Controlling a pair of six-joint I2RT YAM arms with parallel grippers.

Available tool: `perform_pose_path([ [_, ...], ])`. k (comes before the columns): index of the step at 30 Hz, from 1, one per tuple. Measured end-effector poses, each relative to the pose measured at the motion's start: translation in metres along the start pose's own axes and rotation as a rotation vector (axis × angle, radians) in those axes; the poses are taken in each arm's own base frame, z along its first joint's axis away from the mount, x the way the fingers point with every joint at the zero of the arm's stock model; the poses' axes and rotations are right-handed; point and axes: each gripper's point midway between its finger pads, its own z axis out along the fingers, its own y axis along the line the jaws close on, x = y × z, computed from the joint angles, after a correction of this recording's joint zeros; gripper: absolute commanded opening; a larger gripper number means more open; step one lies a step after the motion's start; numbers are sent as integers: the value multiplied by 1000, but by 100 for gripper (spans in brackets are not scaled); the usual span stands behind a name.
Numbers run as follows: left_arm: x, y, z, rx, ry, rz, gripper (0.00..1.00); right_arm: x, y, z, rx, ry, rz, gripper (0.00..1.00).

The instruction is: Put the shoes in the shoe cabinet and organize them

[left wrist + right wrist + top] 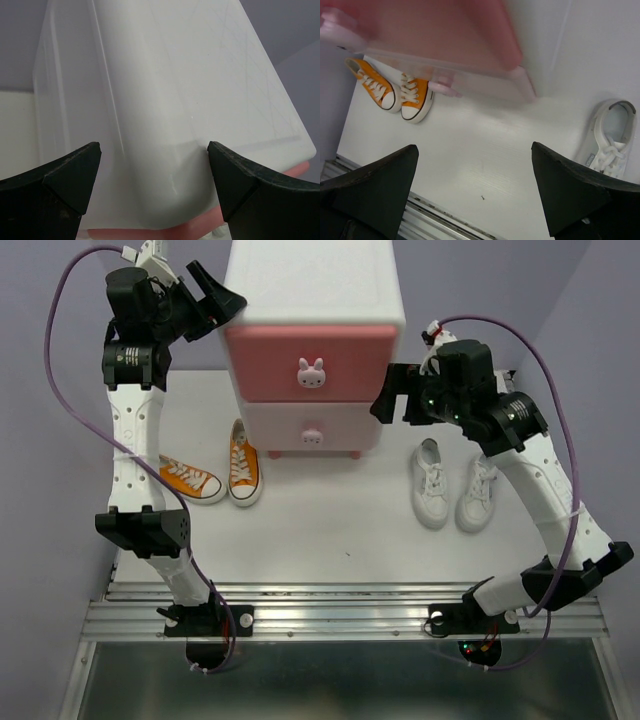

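Observation:
My right gripper sweeps across to the left in the top view onto the upper bunny knob next, because that knob's drawer is still shut.
The white shoe cabinet stands at the table's back with both drawers closed: salmon-pink upper, pale pink lower, each with a bunny knob. Two orange sneakers lie at its front left, also in the right wrist view. Two white sneakers lie at its front right; one shows in the right wrist view. My left gripper is open and empty at the cabinet's upper left corner. My right gripper is open and empty beside the cabinet's right side.
A metal rail runs along the table's near edge, by the arm bases. Purple walls close in behind and on both sides. White tabletop lies between the shoe pairs.

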Motion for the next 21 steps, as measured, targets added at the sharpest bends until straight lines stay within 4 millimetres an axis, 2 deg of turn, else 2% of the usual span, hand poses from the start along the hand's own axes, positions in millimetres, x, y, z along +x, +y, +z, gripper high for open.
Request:
perform_pose_path([
  [11,4,-3,3,12,8,13,96,4,96,24,-70,-25,-90,100],
  [16,5,-3,4,16,7,10,96,0,118,34,-8,-102,-111,100],
  [21,5,-3,4,15,7,4,96,-20,126,44,44,-195,-116,100],
])
